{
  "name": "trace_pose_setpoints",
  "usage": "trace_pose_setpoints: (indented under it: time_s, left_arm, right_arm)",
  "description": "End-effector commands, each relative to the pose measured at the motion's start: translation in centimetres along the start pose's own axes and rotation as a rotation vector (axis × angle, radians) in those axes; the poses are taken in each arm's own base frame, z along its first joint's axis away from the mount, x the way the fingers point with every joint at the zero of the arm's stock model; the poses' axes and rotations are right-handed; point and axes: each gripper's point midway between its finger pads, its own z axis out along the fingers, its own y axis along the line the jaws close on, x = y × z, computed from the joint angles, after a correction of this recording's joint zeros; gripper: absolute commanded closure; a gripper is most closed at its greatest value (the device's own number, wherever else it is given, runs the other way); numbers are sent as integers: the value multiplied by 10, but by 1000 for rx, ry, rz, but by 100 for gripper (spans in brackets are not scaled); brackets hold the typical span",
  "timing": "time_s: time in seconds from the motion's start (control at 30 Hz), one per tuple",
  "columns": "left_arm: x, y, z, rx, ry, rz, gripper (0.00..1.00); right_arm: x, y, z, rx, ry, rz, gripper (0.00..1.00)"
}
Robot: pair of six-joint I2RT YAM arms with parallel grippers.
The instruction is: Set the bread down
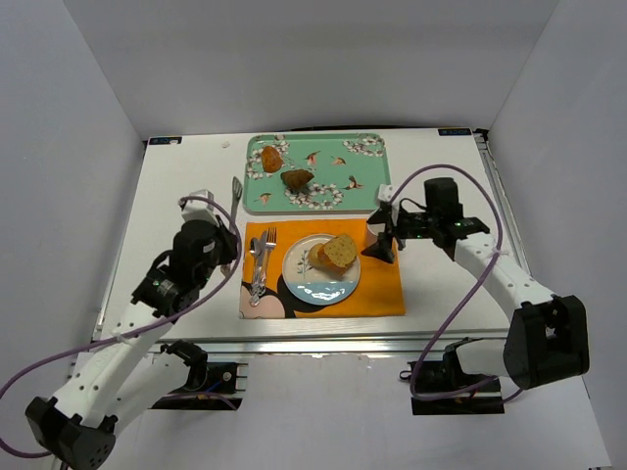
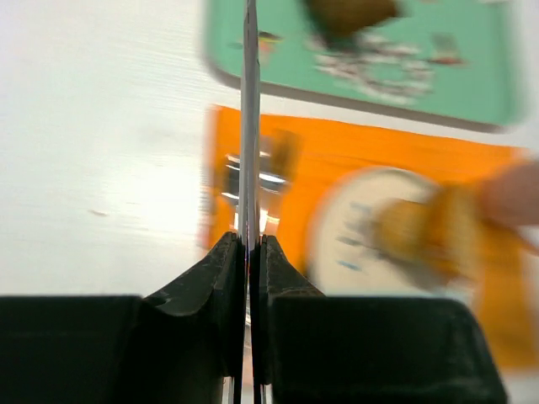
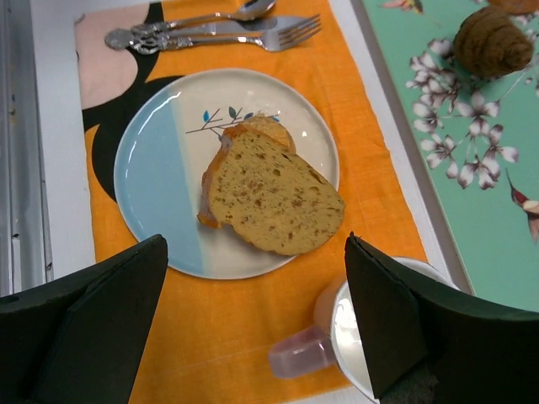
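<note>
I will lower my left gripper and move it to the left in the top view to let go of the utensil (image 1: 235, 194), because the tabletop is bare below the gripper on that side.
A slice of bread (image 1: 338, 253) lies on the white and blue plate (image 1: 309, 286) on the orange placemat (image 1: 377, 289). The right wrist view shows the slice (image 3: 274, 192) leaning on another piece of bread on the plate (image 3: 156, 185). My right gripper (image 1: 384, 235) is open and empty, just right of the plate, above a white mug (image 3: 354, 337); its jaws (image 3: 253, 252) stand wide apart. My left gripper (image 1: 225, 235) is at the placemat's left edge, shut on a thin silver utensil (image 1: 235, 194), seen edge-on between the jaws (image 2: 250, 244). The bread is blurred in the left wrist view (image 2: 429, 231).
A green flowered tray (image 1: 367, 191) at the back holds two brown pastries (image 1: 271, 157) (image 1: 297, 179). A fork (image 3: 253, 35) and a spoon (image 3: 244, 10) lie on the placemat's left part. White walls close in three sides.
</note>
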Motion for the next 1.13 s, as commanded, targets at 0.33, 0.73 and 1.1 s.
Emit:
trace_pose_setpoints:
  time_s: [0.33,0.73,1.1]
  left_arm:
    - [31,171,76,-304,-37,65,100]
    - [70,212,113,-359,150,0,86]
    - [59,222,104,-430,142,-162,21]
  right_arm:
    - [-34,-49,13,287,93,69,11]
    - [-33,-68,2,441,110,202,11]
    - [-32,-71,-2,489,94,243,10]
